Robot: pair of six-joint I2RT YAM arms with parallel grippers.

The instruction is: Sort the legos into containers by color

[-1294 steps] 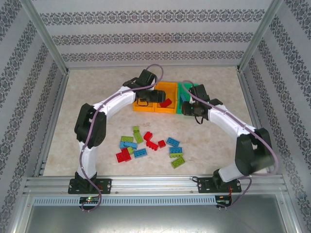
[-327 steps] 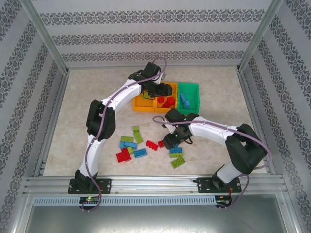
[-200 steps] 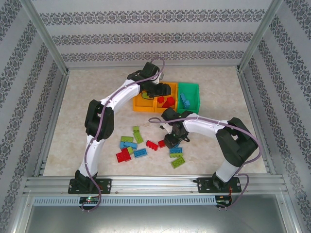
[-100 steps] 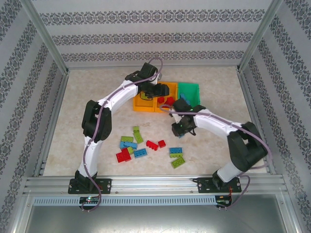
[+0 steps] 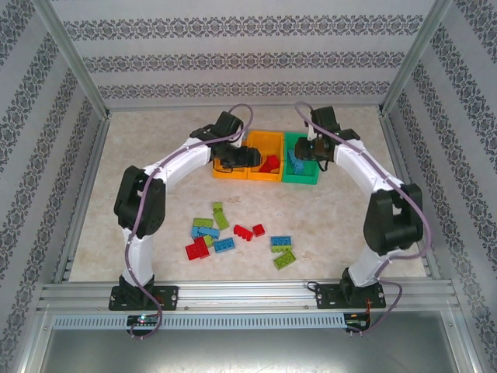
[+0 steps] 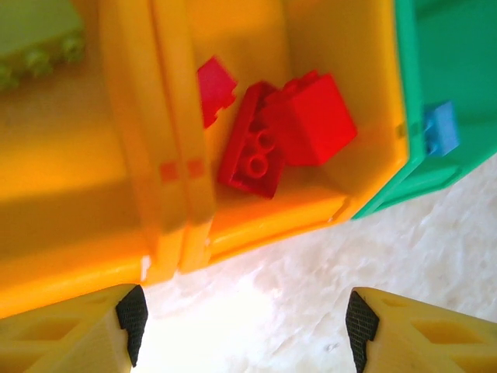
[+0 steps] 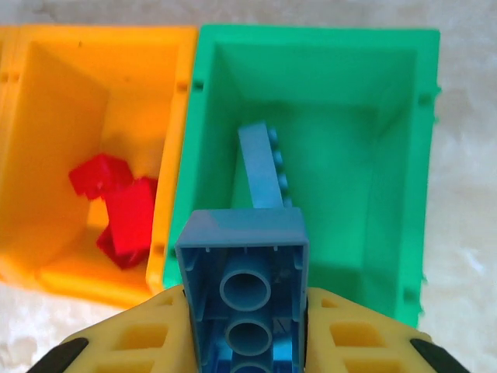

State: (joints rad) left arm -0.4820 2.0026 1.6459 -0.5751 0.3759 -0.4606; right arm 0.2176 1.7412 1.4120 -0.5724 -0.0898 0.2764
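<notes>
The blue lego in my right gripper should move away from my base and down over the green container's open bottom next, so I can release it there.
My right gripper is shut on a blue lego and holds it underside-up above the near wall of the green container. Another blue lego stands on edge inside that container. Red legos lie in the middle orange container, and a lime green lego lies in the left orange container. My left gripper is open and holds nothing, low over the table just in front of the two orange containers. In the top view the left gripper and right gripper both hover at the row of containers.
Loose legos lie mid-table nearer the arm bases: lime green, blue, red, red, blue, lime green. Metal frame rails and patterned walls enclose the table.
My right gripper shut on a blue lego at the pile and carried it back to above the green container. My left gripper drew back slightly from the orange containers and opened a little wider.
</notes>
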